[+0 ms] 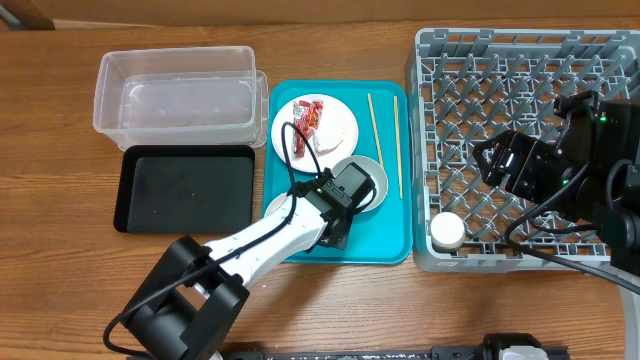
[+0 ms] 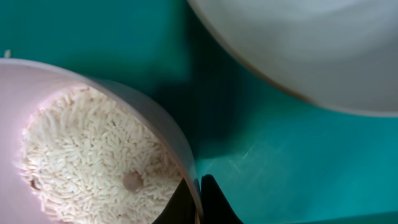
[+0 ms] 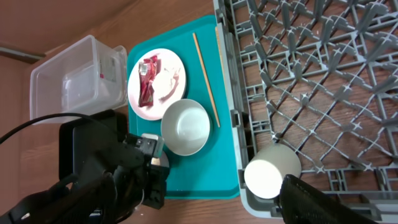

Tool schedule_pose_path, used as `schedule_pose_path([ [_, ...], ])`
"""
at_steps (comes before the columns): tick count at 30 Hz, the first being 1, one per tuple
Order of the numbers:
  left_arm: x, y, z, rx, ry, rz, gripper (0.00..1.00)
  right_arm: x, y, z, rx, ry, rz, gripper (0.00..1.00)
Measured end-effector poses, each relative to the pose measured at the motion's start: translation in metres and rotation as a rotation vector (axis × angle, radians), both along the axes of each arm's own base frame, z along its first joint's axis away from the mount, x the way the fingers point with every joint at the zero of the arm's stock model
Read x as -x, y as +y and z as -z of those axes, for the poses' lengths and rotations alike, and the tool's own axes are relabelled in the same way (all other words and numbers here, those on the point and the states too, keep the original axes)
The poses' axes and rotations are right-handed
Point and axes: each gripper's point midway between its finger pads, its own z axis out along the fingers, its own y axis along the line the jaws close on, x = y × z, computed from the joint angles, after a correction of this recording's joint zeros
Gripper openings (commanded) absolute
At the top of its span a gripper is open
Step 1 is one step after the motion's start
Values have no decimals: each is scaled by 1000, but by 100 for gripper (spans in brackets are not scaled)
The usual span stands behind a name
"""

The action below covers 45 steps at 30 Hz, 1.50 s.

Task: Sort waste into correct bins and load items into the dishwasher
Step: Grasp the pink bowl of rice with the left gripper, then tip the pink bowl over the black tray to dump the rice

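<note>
The bowl is still full of rice, so next my left gripper will lift, tip the bowl over the black tray (image 1: 185, 190), then lower and release it on the teal tray (image 1: 385, 235).
My left gripper (image 1: 330, 215) is low over the teal tray (image 1: 385, 235). Its fingertips (image 2: 199, 199) are shut on the rim of a white bowl (image 2: 93, 155) filled with rice grains (image 2: 81, 149). An empty white bowl (image 1: 375, 185) stands right next to it and also shows in the left wrist view (image 2: 311, 50). A plate (image 1: 340, 125) holds the red wrapper (image 1: 305, 118) and white tissue (image 1: 325, 142). Two chopsticks (image 1: 375, 125) lie on the tray. My right gripper (image 1: 492, 162) is open over the grey dish rack (image 1: 520, 80), above a white cup (image 1: 447, 232) lying in its front corner.
The clear tub (image 1: 175, 90) stands at the back left with the black tray (image 1: 185, 190) in front of it, both left of the teal tray. The rack's wall (image 3: 236, 118) runs along the teal tray's right edge.
</note>
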Motion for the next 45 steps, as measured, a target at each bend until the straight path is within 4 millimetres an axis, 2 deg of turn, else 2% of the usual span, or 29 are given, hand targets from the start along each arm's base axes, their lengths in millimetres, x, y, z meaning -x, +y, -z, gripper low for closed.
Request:
schedule_pose_path([
  [4,2,3,-4,-21,14,12,4,2,0,1,0,8,0,86],
  [8,5,5,-16,-35,38,11,4,4,0,3,0,19,0,86],
  [12,2,7,-43,-9,37,-9,4,4,0,3,0,21,0,86],
  [16,-11,10,-74,123,30,-78,4,4,0,3,0,21,0,86],
  [24,-40,64,-98,492,191,-311,4,4,0,3,1,21,0,86],
  [30,-68,108,-124,819,151,-356,4,4,0,3,0,21,0,86],
  [34,-70,123,-126,1042,150,-347,4,4,0,3,0,21,0,86],
  [39,-70,136,-108,1327,206,-393,4,4,0,3,0,21,0,86],
  [45,-77,139,-104,1534,212,-400,4,4,0,3,0,21,0,86],
])
